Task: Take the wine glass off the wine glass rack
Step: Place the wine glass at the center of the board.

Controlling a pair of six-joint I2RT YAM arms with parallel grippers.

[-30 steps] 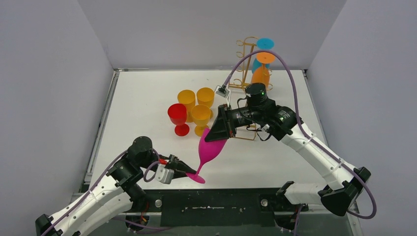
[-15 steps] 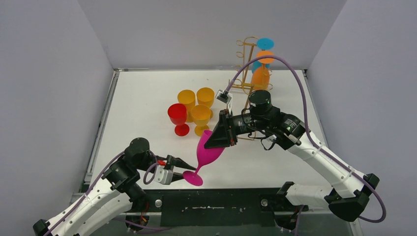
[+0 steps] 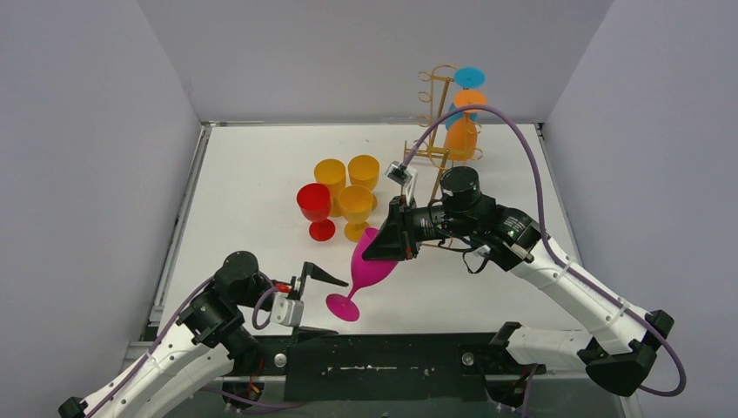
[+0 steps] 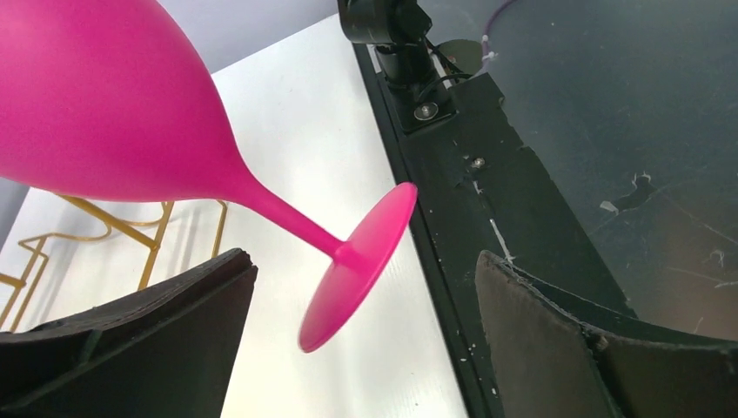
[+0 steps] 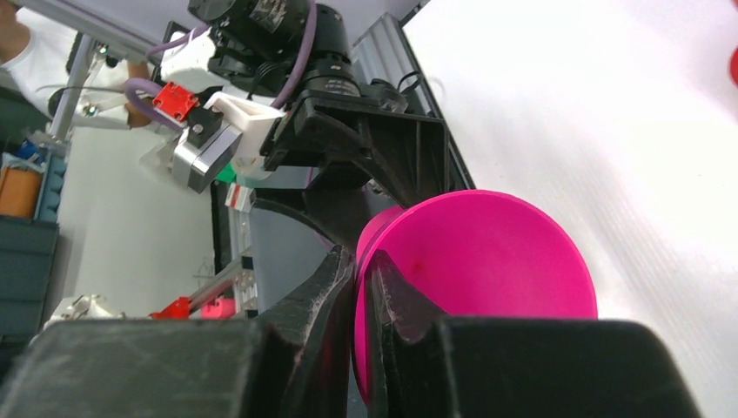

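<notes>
The right gripper swings to the left in the top view next, turning fingers-down over the bare tabletop near the red glass, since the pink glass hangs tilted.
A pink wine glass [image 3: 372,263] hangs tilted over the front of the table, its foot [image 3: 342,307] lowest but well above the surface. My right gripper [image 3: 385,243] is shut on the rim of the bowl [image 5: 487,252], one finger inside and one outside. My left gripper [image 3: 319,303] stands wide open to the left of the foot [image 4: 357,266], with its fingers on either side and touching nothing. The gold wine glass rack [image 3: 432,113] stands at the back right. An orange glass [image 3: 463,132] and a blue one [image 3: 470,77] hang upside down on it.
Three yellow glasses [image 3: 356,205] and a red glass [image 3: 313,204] stand upright together at mid-table, just behind the pink bowl. The black mounting plate [image 3: 383,357] runs along the near edge. Grey walls enclose the left, back and right sides.
My left gripper has opened, let go of the pink glass's foot and drawn back a little to the left. The right gripper keeps its hold on the rim.
</notes>
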